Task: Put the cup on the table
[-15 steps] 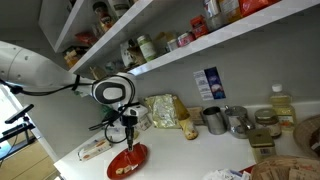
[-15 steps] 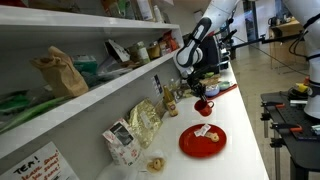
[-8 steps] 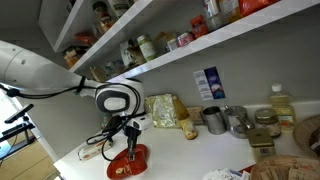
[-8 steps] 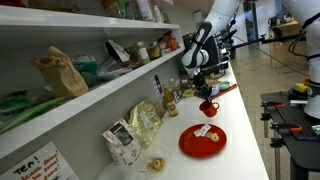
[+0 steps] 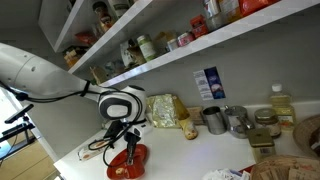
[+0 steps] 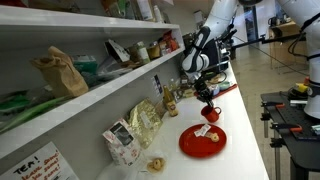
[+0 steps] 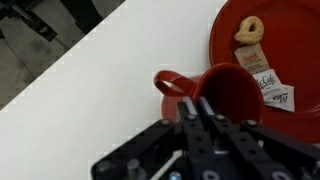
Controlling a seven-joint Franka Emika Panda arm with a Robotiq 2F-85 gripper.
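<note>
The bare white table beside the red plate is below my gripper. My gripper needs to lower the cup gently next, clear of the plate's close edge, and let go of it.
A red cup with a handle [image 7: 228, 88] hangs from my gripper [image 7: 200, 106], whose fingers are shut on its rim. In the wrist view the cup is over the white table [image 7: 80, 95], at the edge of a red plate [image 7: 295, 35]. In both exterior views the cup [image 5: 130, 152] [image 6: 210, 113] is low, close to the plate [image 5: 120, 168] [image 6: 203, 142] and the countertop [image 5: 190, 155] [image 6: 235, 125]. I cannot tell whether it touches the surface. The gripper [image 5: 126, 140] [image 6: 205, 98] points down.
The plate holds a pretzel-like snack [image 7: 250, 30] and small packets [image 7: 272, 88]. Snack bags [image 5: 165, 112] stand against the wall. Metal cups [image 5: 225, 120] and jars [image 5: 265, 125] stand further along. A packet [image 5: 95, 148] lies near the counter's end. Stocked shelves [image 5: 180, 45] hang above.
My gripper has moved down with the red cup, from above the plate area to close over the countertop beside the plate.
</note>
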